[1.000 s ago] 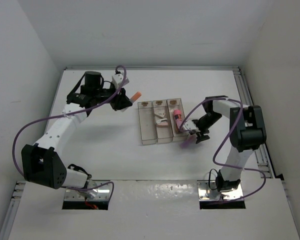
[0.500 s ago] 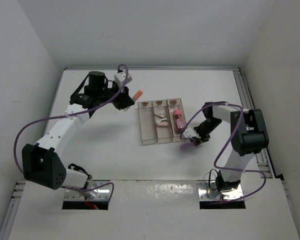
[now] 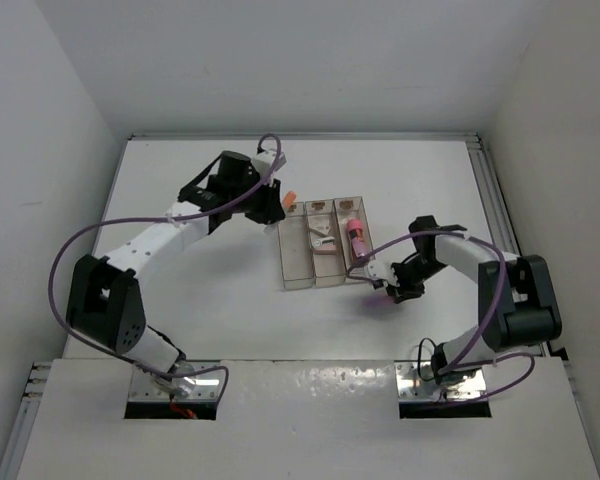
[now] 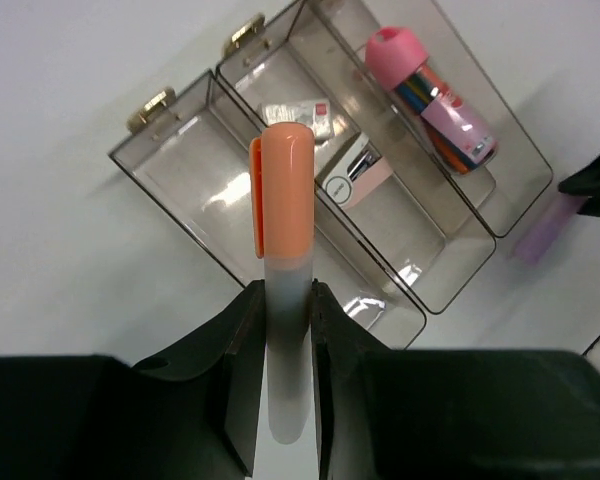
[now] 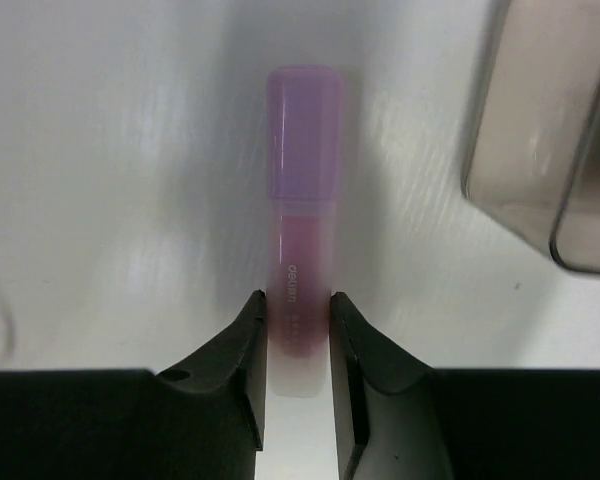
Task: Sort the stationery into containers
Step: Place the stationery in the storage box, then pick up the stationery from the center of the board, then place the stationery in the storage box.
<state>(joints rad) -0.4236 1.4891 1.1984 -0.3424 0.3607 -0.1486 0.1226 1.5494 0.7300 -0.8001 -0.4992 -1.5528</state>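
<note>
My left gripper should turn to line up the orange-capped marker with the empty bin's long sides, because the marker slants across them. Then it should move over that bin to release the marker.
My left gripper [image 3: 273, 203] is shut on a white stick with an orange end [image 4: 285, 190], held above the table just left of the containers [image 3: 295, 258]. These are three clear bins in a row [image 4: 195, 175]. The pink-capped cylinder [image 4: 430, 95] lies in the right bin. A small white eraser [image 4: 298, 112] lies in the middle bin, and the left bin holds nothing. My right gripper [image 5: 298, 310] is shut on the lilac stick [image 5: 302, 200], which is held above the table by the near right corner of the bins [image 5: 540, 130].
A small pink-and-white item [image 4: 358, 178] lies in the middle bin beside the eraser. White walls close in the table on the left, back and right, and a metal rail [image 3: 495, 190] runs along the right edge.
My left arm has swung right with the orange-ended stick, up to the left bin. My right gripper has moved a little toward the front with the lilac stick.
</note>
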